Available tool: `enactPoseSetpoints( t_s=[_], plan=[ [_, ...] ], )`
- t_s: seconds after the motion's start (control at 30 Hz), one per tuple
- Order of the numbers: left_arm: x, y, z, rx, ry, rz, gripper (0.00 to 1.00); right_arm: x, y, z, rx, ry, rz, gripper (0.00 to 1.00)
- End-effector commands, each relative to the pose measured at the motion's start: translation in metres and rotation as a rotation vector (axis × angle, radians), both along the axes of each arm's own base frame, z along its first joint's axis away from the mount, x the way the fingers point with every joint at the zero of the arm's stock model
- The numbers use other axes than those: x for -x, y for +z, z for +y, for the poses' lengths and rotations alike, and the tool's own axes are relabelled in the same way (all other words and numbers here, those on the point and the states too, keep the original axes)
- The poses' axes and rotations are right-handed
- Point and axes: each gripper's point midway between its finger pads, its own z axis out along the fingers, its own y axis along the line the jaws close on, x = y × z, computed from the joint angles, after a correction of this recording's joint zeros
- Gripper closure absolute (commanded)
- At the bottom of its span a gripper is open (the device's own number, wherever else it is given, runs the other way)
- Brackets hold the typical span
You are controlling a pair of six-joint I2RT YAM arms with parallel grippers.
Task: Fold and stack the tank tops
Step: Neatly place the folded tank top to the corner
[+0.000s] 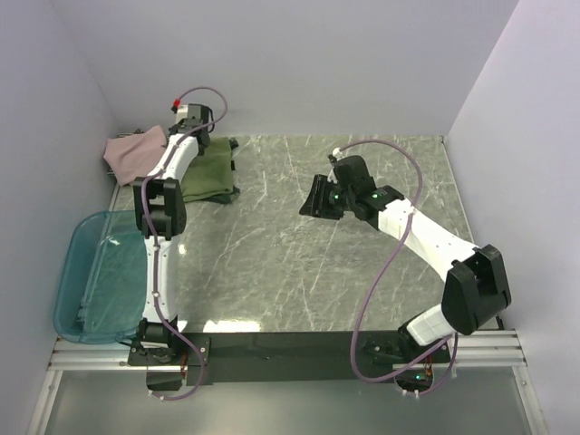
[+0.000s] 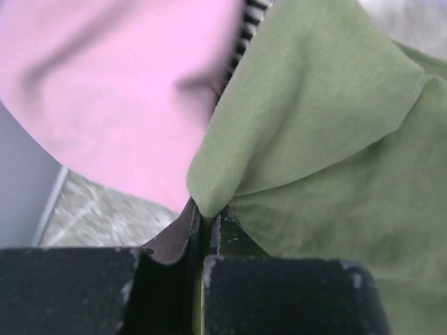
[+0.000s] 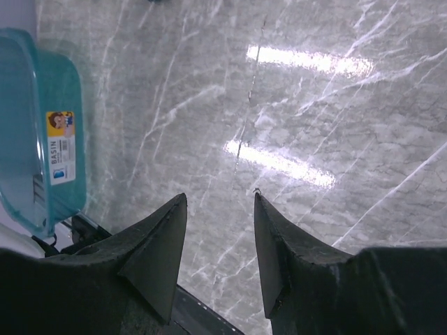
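The left gripper will next lift the green top, carry it to the left in the top view onto the dusty-pink top (image 1: 136, 156) (image 2: 133, 105) and let go of it, because the green top is still beside the stack.
The olive-green tank top (image 1: 208, 172) hangs folded from my left gripper at the table's back left. The dusty-pink one (image 1: 136, 152) lies crumpled left of it, by the wall. My left gripper (image 1: 195, 130) is over the green top's far edge, shut on a pinch of its cloth (image 2: 209, 199). In the left wrist view the green cloth (image 2: 328, 139) fills the right, the pink cloth (image 2: 119, 84) the upper left, and a sliver of dark striped cloth (image 2: 244, 31) shows between them. My right gripper (image 1: 313, 201) hovers open and empty over mid-table (image 3: 220, 202).
A teal plastic bin (image 1: 100, 276) hangs over the table's left edge; it also shows in the right wrist view (image 3: 38, 132). Walls close the back and both sides. A black rail (image 1: 299, 346) runs along the near edge.
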Motion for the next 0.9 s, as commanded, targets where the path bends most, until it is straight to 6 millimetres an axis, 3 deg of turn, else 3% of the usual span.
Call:
enactPoseSetpoints(
  t_s=[0.0, 0.13, 0.27, 0.6, 0.73, 0.77, 0.87],
  plan=[
    [-0.021, 0.058, 0.019, -0.077, 0.008, -0.142, 1.0, 0.003, -0.003, 0.005, -0.007, 0.033, -0.01, 0.49],
    [-0.027, 0.087, 0.029, -0.097, 0.008, -0.212, 1.0, 0.002, -0.014, 0.007, -0.011, 0.036, 0.001, 0.49],
    [-0.033, 0.104, 0.04, -0.121, 0.006, -0.246, 1.0, 0.0, -0.023, 0.01, -0.002, 0.047, 0.017, 0.49],
    [-0.035, 0.139, 0.069, -0.17, 0.019, -0.3, 1.0, -0.003, -0.035, 0.023, -0.029, 0.092, 0.045, 0.49],
    [-0.039, 0.152, 0.067, -0.176, -0.015, -0.325, 1.0, -0.002, -0.04, 0.024, -0.021, 0.092, 0.05, 0.49],
    [-0.037, 0.156, 0.082, -0.187, 0.0, -0.328, 1.0, -0.002, -0.041, 0.024, -0.016, 0.089, 0.053, 0.49],
    [-0.043, 0.164, 0.081, -0.187, -0.031, -0.353, 1.0, -0.003, -0.046, 0.024, -0.009, 0.085, 0.062, 0.49]
  ],
)
